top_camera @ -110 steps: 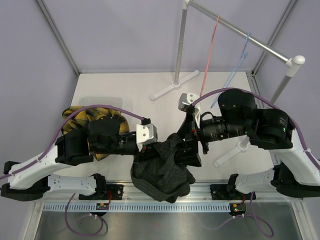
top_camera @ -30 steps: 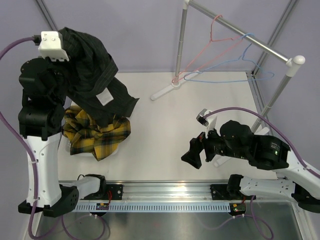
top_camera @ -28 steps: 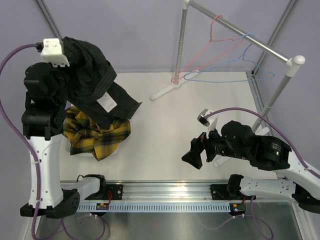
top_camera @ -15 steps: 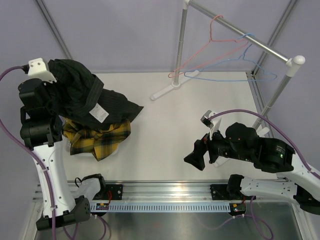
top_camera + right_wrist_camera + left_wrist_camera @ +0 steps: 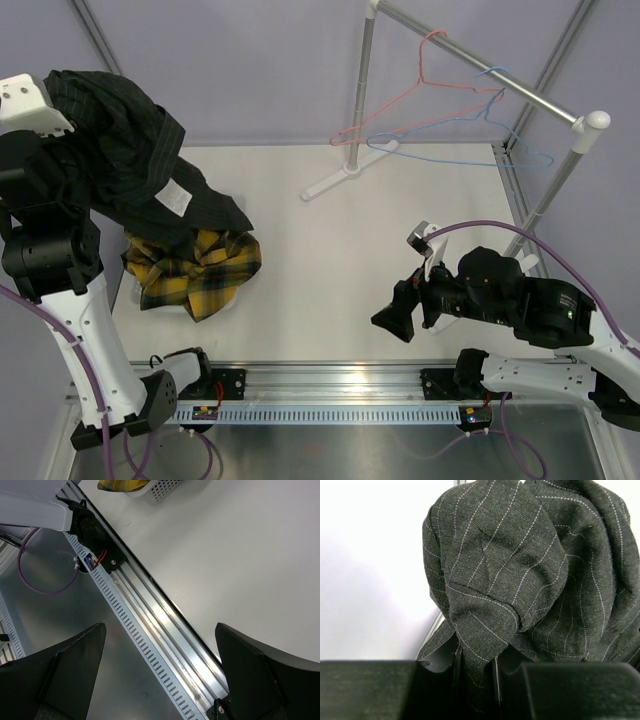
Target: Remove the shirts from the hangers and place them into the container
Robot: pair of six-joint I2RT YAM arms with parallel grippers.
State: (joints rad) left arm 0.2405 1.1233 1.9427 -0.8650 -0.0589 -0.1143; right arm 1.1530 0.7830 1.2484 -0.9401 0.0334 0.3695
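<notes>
The fold of the pinstriped shirt is still high beside the container [image 5: 161, 487]. My left gripper should go down next, moving to the right in the top view toward the plaid shirt [image 5: 195, 265].
My left gripper [image 5: 477, 680] is shut on a fold of the black pinstriped shirt [image 5: 520, 570]. It holds the shirt [image 5: 140, 160] high at the far left, and the tail with a white label hangs down over the yellow-and-black plaid shirt [image 5: 195, 265]. The plaid shirt lies bunched in the container, which it almost hides; a perforated corner of the container [image 5: 161, 487] shows in the right wrist view. The pink hanger [image 5: 400, 100] and blue hanger [image 5: 455, 130] hang bare on the rail. My right gripper [image 5: 392, 318] stands open and empty low over the table's front right.
The metal rail [image 5: 480, 65] on its two white-footed stands [image 5: 345, 170] crosses the back right. A slotted aluminium rail [image 5: 150, 630] runs along the table's near edge beneath my right gripper. Frame posts and grey walls close in the sides.
The left arm has carried the black shirt up and further left, so less of it covers the plaid shirt. The right arm has come down lower. The bare hangers have swung a little.
</notes>
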